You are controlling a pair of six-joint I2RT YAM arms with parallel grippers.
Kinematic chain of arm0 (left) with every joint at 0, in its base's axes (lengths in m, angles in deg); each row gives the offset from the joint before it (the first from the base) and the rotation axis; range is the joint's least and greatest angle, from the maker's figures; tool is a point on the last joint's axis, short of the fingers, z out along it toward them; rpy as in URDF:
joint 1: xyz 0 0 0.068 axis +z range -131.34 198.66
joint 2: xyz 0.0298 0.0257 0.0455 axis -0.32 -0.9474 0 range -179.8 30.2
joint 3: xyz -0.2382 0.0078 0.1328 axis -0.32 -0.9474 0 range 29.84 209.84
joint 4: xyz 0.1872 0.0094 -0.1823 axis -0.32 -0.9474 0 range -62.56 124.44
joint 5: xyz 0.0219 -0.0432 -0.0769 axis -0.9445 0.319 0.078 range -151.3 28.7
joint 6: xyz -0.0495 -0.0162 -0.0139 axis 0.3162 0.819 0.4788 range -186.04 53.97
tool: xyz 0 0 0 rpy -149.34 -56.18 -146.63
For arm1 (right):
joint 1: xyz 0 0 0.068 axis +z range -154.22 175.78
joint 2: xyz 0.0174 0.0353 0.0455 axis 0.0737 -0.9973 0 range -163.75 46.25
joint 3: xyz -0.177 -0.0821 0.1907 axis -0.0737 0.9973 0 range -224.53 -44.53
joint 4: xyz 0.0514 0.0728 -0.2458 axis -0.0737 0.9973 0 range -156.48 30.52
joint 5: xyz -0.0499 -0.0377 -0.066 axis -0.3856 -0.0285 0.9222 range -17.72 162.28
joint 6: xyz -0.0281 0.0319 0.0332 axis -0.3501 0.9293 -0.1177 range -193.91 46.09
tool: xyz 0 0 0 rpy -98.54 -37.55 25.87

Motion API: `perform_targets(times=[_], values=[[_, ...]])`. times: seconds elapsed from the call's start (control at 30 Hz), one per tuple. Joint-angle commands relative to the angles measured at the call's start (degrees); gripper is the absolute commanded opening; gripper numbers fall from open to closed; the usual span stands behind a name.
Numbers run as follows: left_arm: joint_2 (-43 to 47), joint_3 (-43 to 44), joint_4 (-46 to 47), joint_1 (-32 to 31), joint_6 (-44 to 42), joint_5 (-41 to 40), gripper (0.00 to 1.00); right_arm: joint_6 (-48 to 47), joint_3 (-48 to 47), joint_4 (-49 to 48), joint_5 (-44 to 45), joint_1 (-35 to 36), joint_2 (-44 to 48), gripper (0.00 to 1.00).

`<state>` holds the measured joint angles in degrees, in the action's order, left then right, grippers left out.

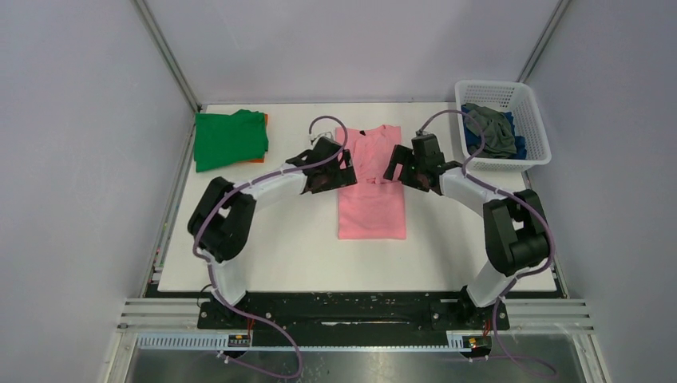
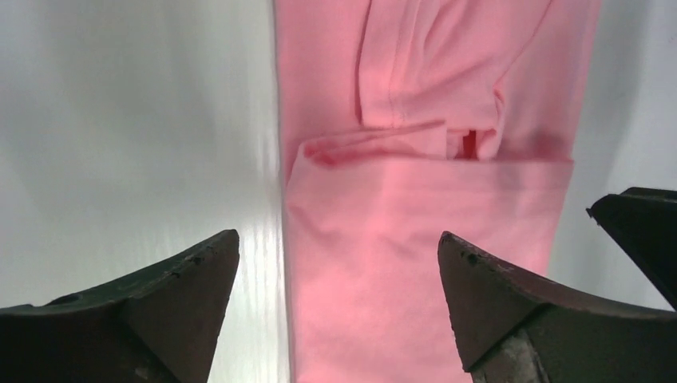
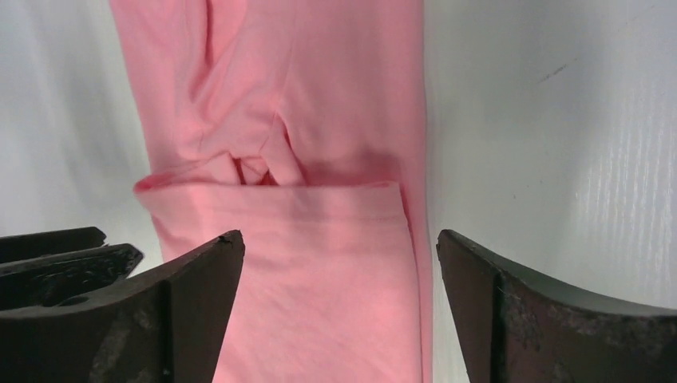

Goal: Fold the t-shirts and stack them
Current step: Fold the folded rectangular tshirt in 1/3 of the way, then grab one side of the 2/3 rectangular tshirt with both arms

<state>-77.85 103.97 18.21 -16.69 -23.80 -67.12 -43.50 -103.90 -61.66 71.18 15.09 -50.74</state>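
Note:
My left gripper moves back along the pink t-shirt's edge and down next. It should close on that edge's near corner (image 1: 341,237), since the near part of the pink t-shirt is already folded over.
The pink t-shirt (image 1: 371,191) lies flat in a long narrow strip on the table's middle, sides folded in, collar at the far end. My left gripper (image 1: 345,167) hovers open over its left edge; in the left wrist view the gripper (image 2: 338,247) straddles that cloth edge (image 2: 415,239). My right gripper (image 1: 393,166) hovers open over the right edge; in the right wrist view the gripper (image 3: 340,243) spans the cloth (image 3: 319,263). Neither holds anything. A folded green t-shirt (image 1: 230,139) lies on an orange one (image 1: 263,120) at the far left.
A white lattice basket (image 1: 530,136) at the far right holds a grey shirt (image 1: 492,132) and a blue one (image 1: 519,145). The white table (image 1: 279,247) ends at metal rails near the arm bases.

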Motion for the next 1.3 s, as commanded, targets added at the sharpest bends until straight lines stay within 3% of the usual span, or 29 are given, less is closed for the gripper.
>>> perform_targets(times=[0.0,0.13,0.27,0.5,0.73,1.0,1.03,1.1,1.27], values=[[11.4,-6.9,3.3,0.1,-0.3,2.8,0.95,-0.8,5.5,-1.4,-2.5,-0.1,8.1,1.0],[17.0,-18.1,6.7,-0.7,1.6,10.2,0.99,2.6,15.6,-1.3,-6.5,-0.1,16.1,1.0],[21.5,-26.0,8.3,-3.5,3.6,10.1,0.98,6.6,23.9,-1.3,-10.5,0.1,23.6,0.98],[19.4,-28.1,8.5,-8.1,6.3,7.8,0.83,8.2,32.2,-0.4,-11.5,0.7,29.7,0.83],[14.6,-27.7,8.4,-8.6,7.3,8.3,0.55,9.2,34.2,-4.2,-13.3,0.8,24.9,0.65],[13.9,-28.1,7.2,-10.6,8.1,9.7,0.11,10.4,35.6,-7.3,-14.8,1.3,23.5,0.19],[13.9,-28.1,6.8,-10.8,8.2,9.2,0.02,10.5,35.8,-7.3,-14.7,1.3,23.7,0.12],[14.3,-28.4,6.5,-10.9,8.0,9.3,0.0,10.3,36.1,-7.3,-15.4,1.3,24.1,0.0],[20.0,-31.5,5.1,-13.9,7.3,11.1,0.0,9.2,37.6,-2.4,-20.7,3.2,28.0,0.0]])
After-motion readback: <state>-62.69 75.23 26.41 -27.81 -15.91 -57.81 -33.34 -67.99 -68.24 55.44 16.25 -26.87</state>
